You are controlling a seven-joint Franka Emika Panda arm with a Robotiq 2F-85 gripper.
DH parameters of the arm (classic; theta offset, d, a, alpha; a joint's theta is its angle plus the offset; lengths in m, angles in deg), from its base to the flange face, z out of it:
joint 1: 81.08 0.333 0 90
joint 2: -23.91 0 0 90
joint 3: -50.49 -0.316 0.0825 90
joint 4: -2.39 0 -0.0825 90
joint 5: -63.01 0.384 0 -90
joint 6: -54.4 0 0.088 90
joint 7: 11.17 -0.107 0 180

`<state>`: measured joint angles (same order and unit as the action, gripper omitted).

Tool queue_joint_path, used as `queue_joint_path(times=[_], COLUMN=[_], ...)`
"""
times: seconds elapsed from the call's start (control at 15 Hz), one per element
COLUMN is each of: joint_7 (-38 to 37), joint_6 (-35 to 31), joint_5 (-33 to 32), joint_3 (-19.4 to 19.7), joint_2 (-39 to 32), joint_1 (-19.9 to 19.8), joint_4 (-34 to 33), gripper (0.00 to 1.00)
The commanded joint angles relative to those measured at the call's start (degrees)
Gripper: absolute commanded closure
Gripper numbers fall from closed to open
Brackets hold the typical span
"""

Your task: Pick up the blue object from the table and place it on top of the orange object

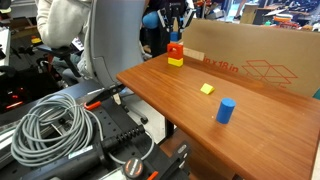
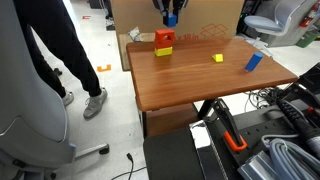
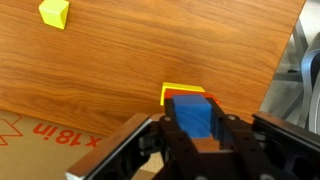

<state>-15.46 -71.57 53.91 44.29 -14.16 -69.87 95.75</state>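
My gripper lowers the blue cube (image 2: 172, 20) (image 3: 195, 115) onto the red-orange cube's top just below my gripper next and releases, since a gap still shows there.
My gripper (image 3: 196, 140) is shut on the small blue cube (image 3: 195, 115) and holds it in the air. Directly below it in the wrist view show slivers of the red-orange cube (image 3: 186, 95) and of the yellow block (image 3: 180, 88) under that cube. In both exterior views the gripper (image 1: 176, 24) (image 2: 170, 16) hangs just above the red-orange cube (image 1: 175, 48) (image 2: 164, 38), which sits on the yellow block (image 1: 175, 61) (image 2: 163, 50) at the table's far edge. There is a gap between the blue cube and the red-orange cube.
A small yellow block (image 1: 207, 88) (image 2: 218, 58) (image 3: 55, 12) and an upright blue cylinder (image 1: 226, 110) (image 2: 254, 61) stand on the wooden table (image 1: 170, 95) (image 2: 190, 80). A cardboard box (image 1: 260, 60) (image 2: 205, 15) stands behind the stack. A person (image 2: 60, 50) stands beside the table.
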Motion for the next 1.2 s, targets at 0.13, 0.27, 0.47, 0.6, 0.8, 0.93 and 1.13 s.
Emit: queue_joint_path(times=[0.13, 0.27, 0.47, 0.6, 0.8, 0.93, 1.13], joint_7=[0.8, 0.8, 0.7, 1.0, 1.1, 1.4, 1.6], joint_6=[4.2, 4.4, 4.5, 4.6, 4.8, 5.4, 5.0], joint_5=[0.6, 0.6, 0.6, 0.9, 1.0, 1.3, 1.2], joint_3=[0.6, 0.6, 0.6, 0.5, 0.4, 0.2, 0.0], joint_2=[-3.1, -3.8, -4.8, -5.2, -5.8, -5.9, -4.8], joint_1=[1.0, 1.1, 1.3, 1.2, 1.2, 1.1, 1.2], joint_4=[-5.0, -5.7, -6.6, -7.2, -8.1, -8.3, -7.2], gripper=[0.91, 0.91, 0.91, 0.91, 0.91, 0.40, 0.19])
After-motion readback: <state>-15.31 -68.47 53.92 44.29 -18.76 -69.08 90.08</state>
